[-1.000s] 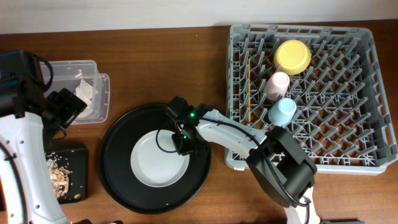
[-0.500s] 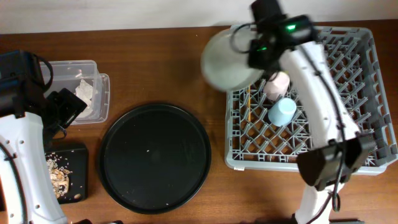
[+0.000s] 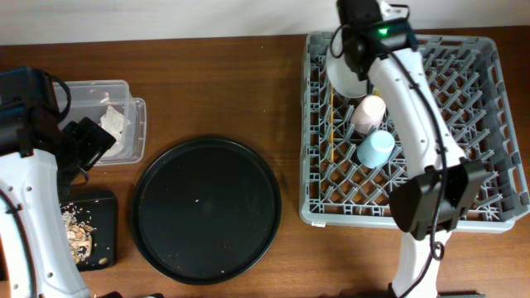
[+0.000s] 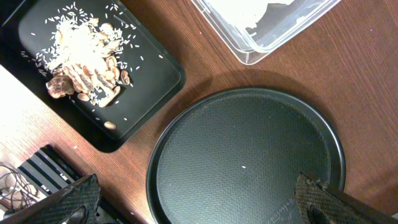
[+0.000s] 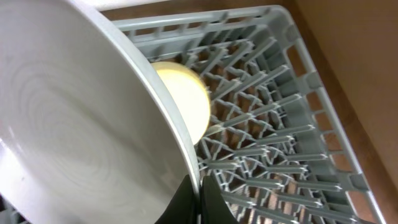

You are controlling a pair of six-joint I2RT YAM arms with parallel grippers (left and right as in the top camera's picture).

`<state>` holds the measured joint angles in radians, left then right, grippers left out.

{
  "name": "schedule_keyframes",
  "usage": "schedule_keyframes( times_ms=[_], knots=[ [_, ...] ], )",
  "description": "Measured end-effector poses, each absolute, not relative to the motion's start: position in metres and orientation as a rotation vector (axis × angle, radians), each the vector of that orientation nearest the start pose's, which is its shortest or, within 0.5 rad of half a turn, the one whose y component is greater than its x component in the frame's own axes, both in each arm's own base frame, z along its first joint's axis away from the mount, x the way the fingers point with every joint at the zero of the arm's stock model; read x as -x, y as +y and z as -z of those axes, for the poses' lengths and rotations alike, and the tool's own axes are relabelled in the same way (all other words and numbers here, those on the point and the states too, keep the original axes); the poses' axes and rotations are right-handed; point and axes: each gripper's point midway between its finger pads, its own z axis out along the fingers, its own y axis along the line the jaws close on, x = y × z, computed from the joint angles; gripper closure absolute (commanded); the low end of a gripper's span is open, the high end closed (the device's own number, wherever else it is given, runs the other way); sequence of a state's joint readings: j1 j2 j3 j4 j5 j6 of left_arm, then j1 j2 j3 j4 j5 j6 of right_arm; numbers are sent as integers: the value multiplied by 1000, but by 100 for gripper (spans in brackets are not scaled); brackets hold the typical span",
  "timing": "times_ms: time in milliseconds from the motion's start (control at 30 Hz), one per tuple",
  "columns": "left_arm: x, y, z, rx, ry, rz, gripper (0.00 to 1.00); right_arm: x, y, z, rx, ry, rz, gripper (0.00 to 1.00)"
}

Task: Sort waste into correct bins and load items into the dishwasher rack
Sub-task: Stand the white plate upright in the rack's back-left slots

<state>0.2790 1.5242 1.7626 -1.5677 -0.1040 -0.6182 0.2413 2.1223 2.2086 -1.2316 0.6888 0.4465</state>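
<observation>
My right gripper goes to the left in the overhead view next and down to the rack's far corner, clear of the yellow bowl, and releases.
My right gripper is shut on the rim of the round white plate and holds it on edge over the far left part of the grey dishwasher rack. The small yellow bowl sits just right of the plate. A pink cup, a light blue cup and wooden chopsticks lie in the rack. My left gripper is open to the left of the round black tray. White napkins lie in the clear tub. Food scraps lie on the flat black tray.
The wooden table runs to a white wall at the back. A dark ribbed object lies at the table's edge in the left wrist view.
My right gripper lifted the white plate off the round black tray, swung it up and right, and now holds it on edge over the rack. The left arm has not moved.
</observation>
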Motion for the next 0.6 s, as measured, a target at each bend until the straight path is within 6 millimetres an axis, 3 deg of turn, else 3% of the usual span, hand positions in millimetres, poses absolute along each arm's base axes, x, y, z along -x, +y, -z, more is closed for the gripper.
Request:
schedule_keyframes(
  times_ms=[133, 200, 333, 433, 600],
  knots=[
    [-274, 97, -256, 1268, 2592, -89, 1, -503, 39, -213, -367, 2415, 660, 96],
    [-274, 97, -256, 1268, 2592, -89, 1, -504, 40, -211, -360, 2399, 704, 96],
    [-274, 97, -256, 1268, 2592, -89, 1, -502, 47, -219, -338, 2345, 777, 96],
    [-274, 97, -256, 1268, 2592, -89, 1, -497, 51, -235, -301, 2242, 932, 96],
    [-274, 97, -256, 1268, 2592, -89, 1, -496, 52, -235, -277, 2238, 963, 96]
  ],
)
